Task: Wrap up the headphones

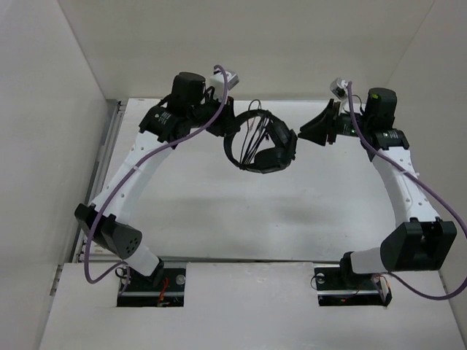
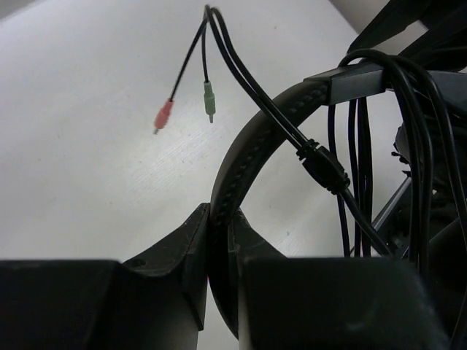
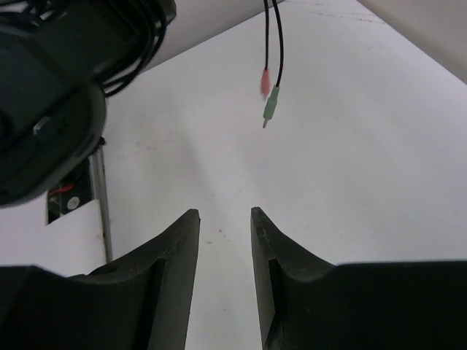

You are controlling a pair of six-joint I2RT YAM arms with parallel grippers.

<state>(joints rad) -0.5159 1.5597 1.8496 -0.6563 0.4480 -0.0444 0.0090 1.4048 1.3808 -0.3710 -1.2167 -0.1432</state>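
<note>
I will next lower the headband onto the white table beneath it, then open my left gripper, which holds it.
The black headphones (image 1: 261, 146) hang in the air at the back middle, with the thin black cord looped several times around the headband. My left gripper (image 2: 220, 219) is shut on the curved headband (image 2: 252, 135) and holds the headset up. The cord's end hangs free with a pink plug (image 2: 163, 115) and a green plug (image 2: 209, 100). My right gripper (image 3: 223, 219) is open and empty, just right of the headset (image 3: 51, 109); the two plugs (image 3: 268, 95) dangle ahead of it.
White walls close the table (image 1: 241, 219) on the left, right and back. A metal rail (image 1: 106, 149) runs along the left edge. Purple cables (image 1: 182, 138) trail along both arms.
</note>
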